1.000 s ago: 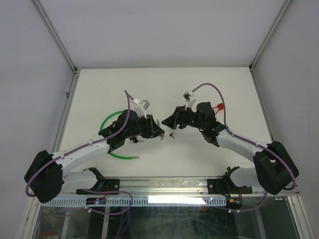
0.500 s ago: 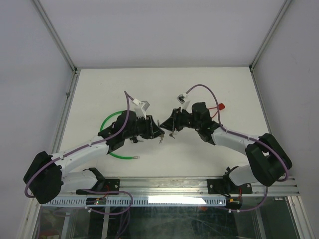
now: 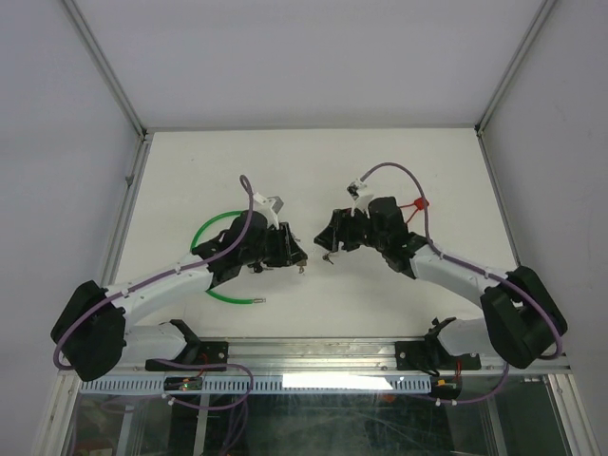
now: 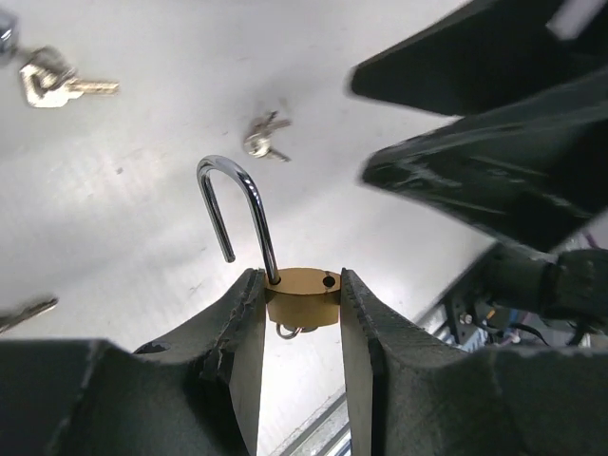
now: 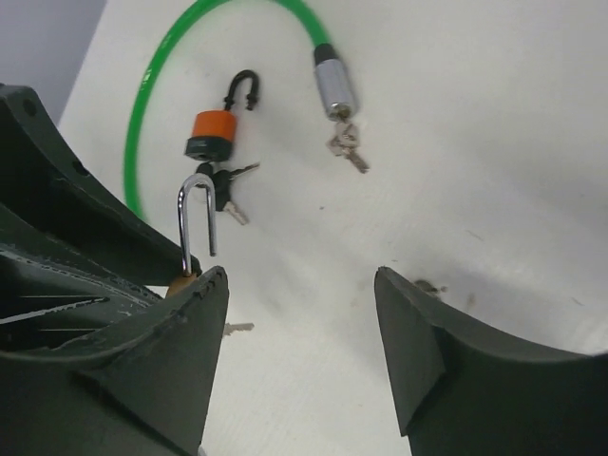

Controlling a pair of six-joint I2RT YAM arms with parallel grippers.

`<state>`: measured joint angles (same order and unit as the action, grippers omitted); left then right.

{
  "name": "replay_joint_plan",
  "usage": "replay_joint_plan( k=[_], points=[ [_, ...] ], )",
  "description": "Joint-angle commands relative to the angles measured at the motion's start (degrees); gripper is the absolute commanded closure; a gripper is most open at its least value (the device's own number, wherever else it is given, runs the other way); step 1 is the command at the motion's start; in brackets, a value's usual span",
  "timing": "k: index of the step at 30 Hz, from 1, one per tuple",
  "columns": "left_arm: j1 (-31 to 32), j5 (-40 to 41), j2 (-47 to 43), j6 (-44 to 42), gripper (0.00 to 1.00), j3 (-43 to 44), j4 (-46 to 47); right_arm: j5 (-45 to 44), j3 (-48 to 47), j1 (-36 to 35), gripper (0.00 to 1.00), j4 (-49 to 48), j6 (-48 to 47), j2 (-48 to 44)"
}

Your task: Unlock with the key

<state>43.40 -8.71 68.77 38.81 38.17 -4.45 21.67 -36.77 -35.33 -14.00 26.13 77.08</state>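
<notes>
The brass padlock has its shackle open, so the robot's left gripper will next lower the padlock onto the table near the black-headed keys and then let go of it.
My left gripper is shut on the brass padlock, gripping its body from both sides. The steel shackle stands up with one leg out of the body. A small metal ring pokes out under the body; the key itself is hidden. In the top view the left gripper and the right gripper face each other a short way apart above the table's middle. My right gripper is open with nothing between its fingers, and the padlock's shackle shows just past its left finger.
An orange padlock with keys lies beside a green cable lock, whose silver cylinder has keys attached. Loose keys lie on the white table, with another small bunch. A red object sits behind the right arm.
The right gripper reached in to the padlock half a second ago, narrowing, and has since drawn back to the right and opened wider. The left gripper kept its hold and shifted slightly.
</notes>
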Motion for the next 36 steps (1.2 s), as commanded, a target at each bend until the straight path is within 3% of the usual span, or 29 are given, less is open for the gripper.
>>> replay_joint_plan(
  k=[1, 6, 14, 28, 36],
  points=[
    [-0.2, 5.0, 1.8, 3.9, 0.99, 3.2, -7.1, -14.0, -1.4, 0.3, 0.32, 9.3, -6.8, -5.9],
    [-0.2, 5.7, 3.8, 7.3, 0.99, 3.3, -11.7, -26.2, 0.2, 0.4, 0.25, 14.6, -8.5, -10.7],
    [-0.3, 14.0, 7.9, 9.9, 0.97, 6.9, -21.2, -35.0, 2.7, 0.5, 0.19, 18.2, -8.8, -15.9],
    [0.3, 18.8, 25.5, 8.3, 0.91, 16.8, -26.9, -37.8, 3.2, 0.5, 0.19, 20.1, -8.4, -16.8],
    [0.2, 19.9, 29.1, 7.5, 0.77, 19.2, -28.4, -37.3, 2.4, 0.6, 0.19, 20.2, -8.5, -16.1]
  ],
)
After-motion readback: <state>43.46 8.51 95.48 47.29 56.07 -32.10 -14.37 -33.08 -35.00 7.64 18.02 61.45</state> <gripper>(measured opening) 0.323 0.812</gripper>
